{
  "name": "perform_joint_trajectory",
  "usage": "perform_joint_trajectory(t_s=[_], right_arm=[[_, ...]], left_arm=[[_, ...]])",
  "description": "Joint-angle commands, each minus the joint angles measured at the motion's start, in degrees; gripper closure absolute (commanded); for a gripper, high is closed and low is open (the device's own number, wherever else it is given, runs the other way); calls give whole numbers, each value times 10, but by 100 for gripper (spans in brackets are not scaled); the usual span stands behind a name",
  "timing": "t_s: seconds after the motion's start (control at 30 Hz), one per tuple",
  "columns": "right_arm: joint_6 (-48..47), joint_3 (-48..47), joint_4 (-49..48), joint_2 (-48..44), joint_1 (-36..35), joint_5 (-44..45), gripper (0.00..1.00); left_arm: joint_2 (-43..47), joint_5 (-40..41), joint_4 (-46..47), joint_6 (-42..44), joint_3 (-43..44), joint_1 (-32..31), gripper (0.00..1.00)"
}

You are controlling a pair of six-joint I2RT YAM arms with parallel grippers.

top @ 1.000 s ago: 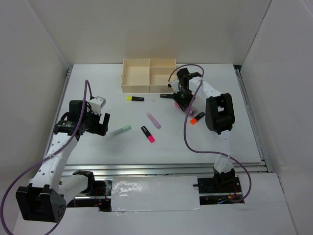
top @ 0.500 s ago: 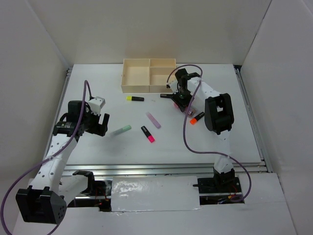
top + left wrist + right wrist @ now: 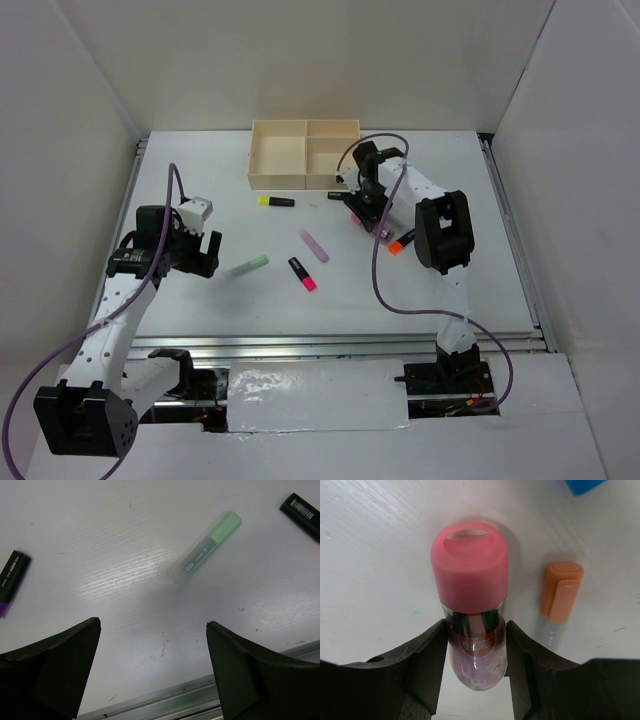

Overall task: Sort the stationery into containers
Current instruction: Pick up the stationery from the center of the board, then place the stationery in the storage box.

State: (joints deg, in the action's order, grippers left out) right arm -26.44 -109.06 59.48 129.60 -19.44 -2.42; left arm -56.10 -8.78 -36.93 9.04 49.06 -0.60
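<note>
The pink-capped bottle goes up and outward in my right gripper over the beige tray's small far section (image 3: 333, 129) next. My gripper releases it there, because the section is empty.
My right gripper (image 3: 475, 652) is shut on a clear bottle with a fat pink cap (image 3: 470, 567), held just over the table. A pastel orange highlighter (image 3: 559, 602) lies right of it. From above, the right gripper (image 3: 368, 207) hangs just in front of the beige tray (image 3: 275, 182). Loose on the table are a yellow-black marker (image 3: 276, 201), a lilac one (image 3: 313, 245), a black-pink one (image 3: 302, 273), an orange-black one (image 3: 403, 240) and a mint one (image 3: 246, 266). My left gripper (image 3: 151, 625) is open and empty, with the mint marker (image 3: 210, 542) lying ahead of it.
A black marker with a purple end (image 3: 11, 577) lies at the left of the left wrist view, and another black marker (image 3: 302, 512) at its top right. A blue cap (image 3: 585, 485) shows at the right wrist view's top edge. The metal table rail (image 3: 200, 700) runs under the left gripper.
My right gripper has drifted a little left and toward the front, still shut on the pink-capped bottle. The left arm has shifted slightly left, jaws still wide.
</note>
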Motion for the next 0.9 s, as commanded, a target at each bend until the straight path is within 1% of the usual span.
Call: perform_joint_trajectory(t_s=[0.0, 0.1, 0.2, 0.23, 0.37, 0.4, 0.53, 0.63, 0.67, 0.73, 0.77, 0.8, 0.87], right_arm=[[30, -15, 17, -18, -9, -48, 100], [52, -20, 5, -50, -7, -83, 100], [95, -18, -19, -86, 0, -119, 100], [121, -18, -24, -92, 2, -143, 100], [173, -39, -33, -116, 4, -174, 100], [181, -38, -37, -126, 5, -178, 100], [226, -1, -84, -171, 12, -197, 100], [285, 24, -130, -205, 28, -234, 100], [325, 25, -155, -218, 33, -254, 100], [375, 31, -189, -230, 43, -268, 100], [404, 35, -228, -237, 48, -280, 100], [456, 36, -244, -239, 49, -282, 100], [512, 32, -288, -239, 49, -270, 100]], left_arm=[[10, -18, 10, 11, -2, 4, 1], [9, -20, 9, 11, -2, 4, 1], [10, -19, 10, 8, -2, 4, 1], [9, -20, 10, 8, -2, 4, 1], [13, -22, 10, 8, -2, 4, 1], [13, -23, 11, 8, -3, 19, 1], [10, -25, 8, 7, -2, 23, 1], [10, -26, 8, 7, -3, 26, 1], [10, -26, 11, 5, -4, 27, 1], [11, -24, 12, 4, -4, 30, 1], [11, -23, 13, 1, -4, 29, 1], [13, -22, 13, 2, -4, 29, 1], [13, -24, 14, 2, -4, 30, 1]])
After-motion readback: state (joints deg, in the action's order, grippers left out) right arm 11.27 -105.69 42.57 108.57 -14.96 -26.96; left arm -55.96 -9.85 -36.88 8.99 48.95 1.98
